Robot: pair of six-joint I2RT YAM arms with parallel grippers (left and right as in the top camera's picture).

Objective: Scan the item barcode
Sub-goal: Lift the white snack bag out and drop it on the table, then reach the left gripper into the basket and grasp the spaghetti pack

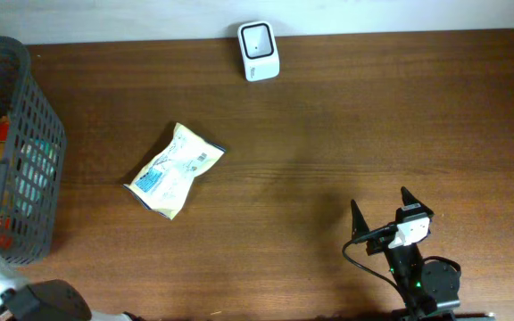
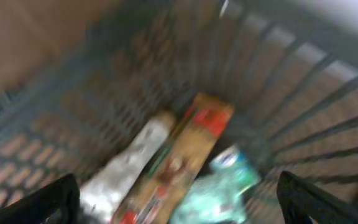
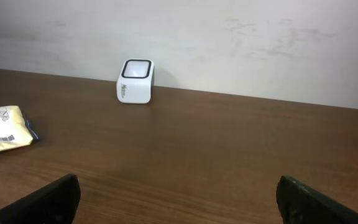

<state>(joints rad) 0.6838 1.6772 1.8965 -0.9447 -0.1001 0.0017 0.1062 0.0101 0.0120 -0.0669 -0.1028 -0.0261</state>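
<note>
Next, the left gripper lowers, open, down into the dark basket [image 2: 303, 93] onto the tan and red packet [image 2: 174, 165], because the packet lies between the white tube and the teal packet below.
A cream and blue snack packet [image 1: 175, 169] lies flat on the brown table, left of the middle; its end also shows at the left edge of the right wrist view [image 3: 2, 127]. The white barcode scanner [image 1: 258, 51] stands at the far edge by the wall [image 3: 135, 81]. My right gripper [image 1: 380, 203] rests low at the front right, open and empty [image 3: 178, 186], facing the scanner. My left gripper [image 2: 178, 193] hangs open over the dark basket [image 2: 303, 93], above a white tube [image 2: 129, 171], a tan and red packet [image 2: 182, 155] and a teal packet [image 2: 219, 186]. That view is blurred.
The dark mesh basket [image 1: 25, 107] stands at the table's left edge with packets inside. My left arm's base [image 1: 47, 303] sits at the front left corner. A pale wall [image 3: 229, 37] runs behind the scanner.
</note>
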